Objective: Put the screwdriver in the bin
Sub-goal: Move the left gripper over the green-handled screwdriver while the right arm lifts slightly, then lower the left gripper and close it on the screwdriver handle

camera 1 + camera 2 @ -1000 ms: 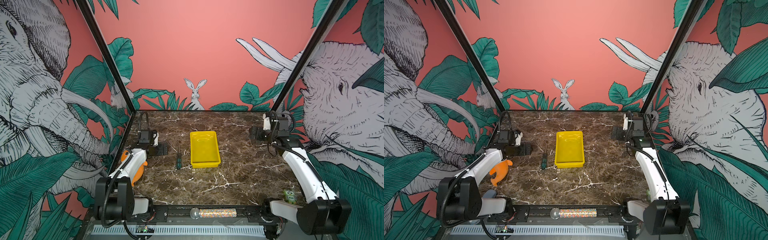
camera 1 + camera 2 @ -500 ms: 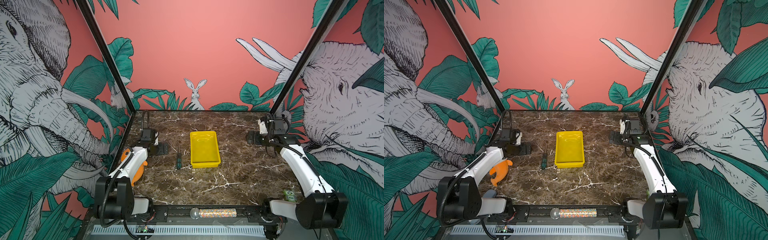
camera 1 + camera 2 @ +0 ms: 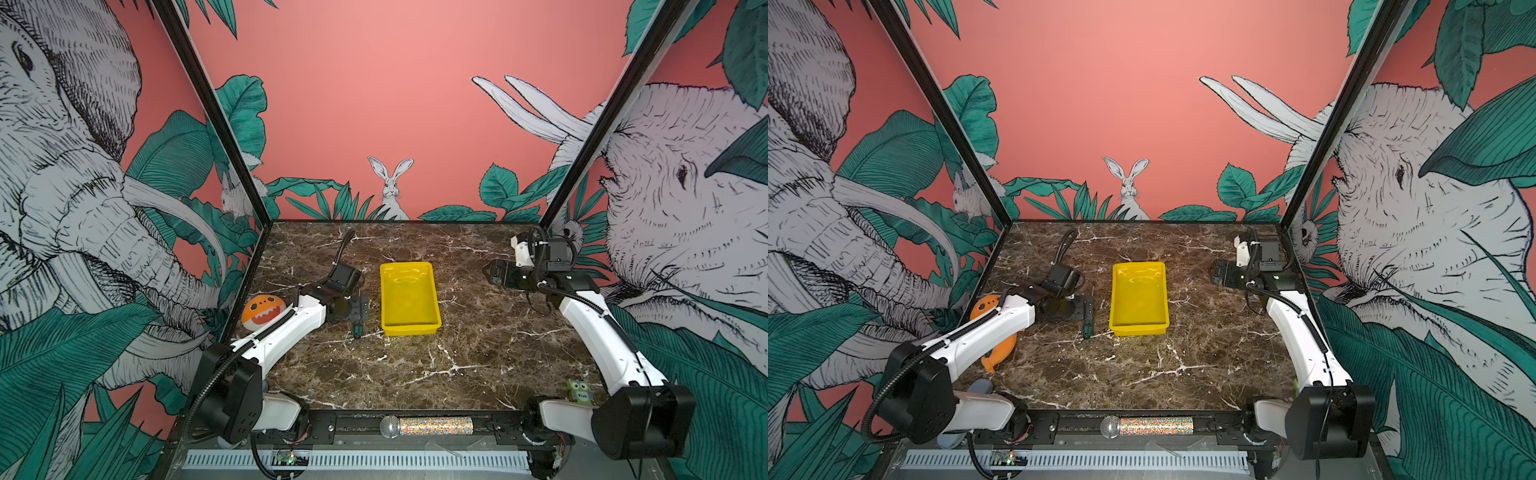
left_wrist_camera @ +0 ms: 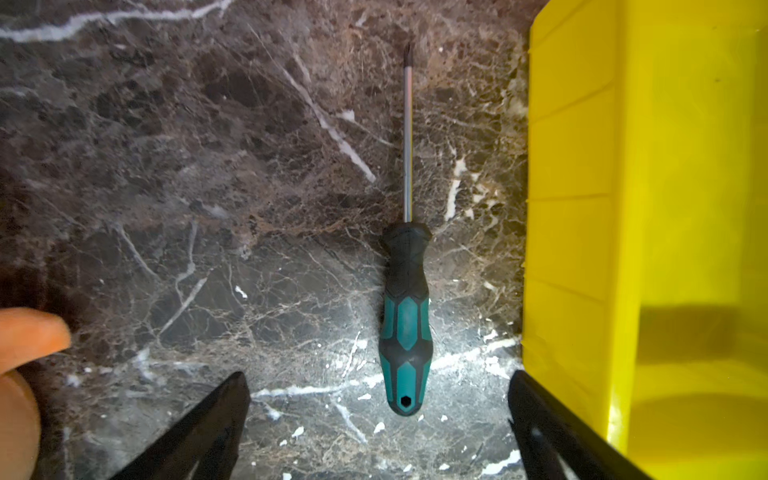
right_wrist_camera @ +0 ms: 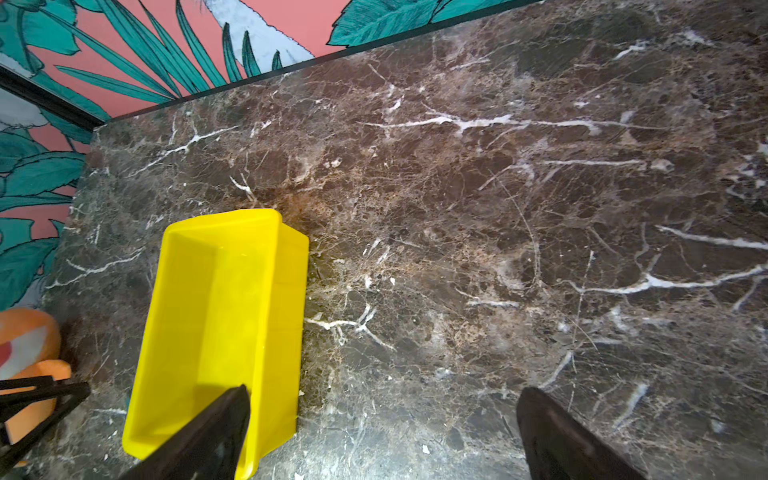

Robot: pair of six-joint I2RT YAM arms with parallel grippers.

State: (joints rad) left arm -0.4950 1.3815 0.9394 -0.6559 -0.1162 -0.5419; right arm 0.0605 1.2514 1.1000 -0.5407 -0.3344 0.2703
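Note:
The handle's black neck by the screwdriver's shaft (image 4: 407, 273) is below and narrower than my left gripper's open fingers, so I should next lower them around it and close.
The screwdriver (image 4: 405, 324), with a teal and black handle and a thin shaft, lies flat on the marble, parallel to the bin's left wall, shaft pointing away. In both top views only its handle end (image 3: 356, 331) (image 3: 1087, 331) shows, below my left gripper (image 3: 358, 309) (image 3: 1086, 309). The left gripper (image 4: 378, 376) hovers open over the handle end, with nothing between its fingers. The yellow bin (image 3: 409, 330) (image 3: 1138, 331) (image 4: 569, 208) (image 5: 286, 311) is empty. My right gripper (image 3: 492, 272) (image 3: 1217, 272) (image 5: 384, 390) stands open above bare marble to the right of the bin.
An orange shark plush (image 3: 264, 311) (image 3: 998, 353) (image 5: 25, 336) lies at the left wall beside the left arm. A glittery microphone (image 3: 428, 426) (image 3: 1150, 426) rests on the front rail. A small green toy (image 3: 578, 390) sits at the front right.
My left gripper has moved right, from beside the screwdriver to over its handle. The right gripper has shifted a little left toward the bin. The screwdriver and bin have not moved.

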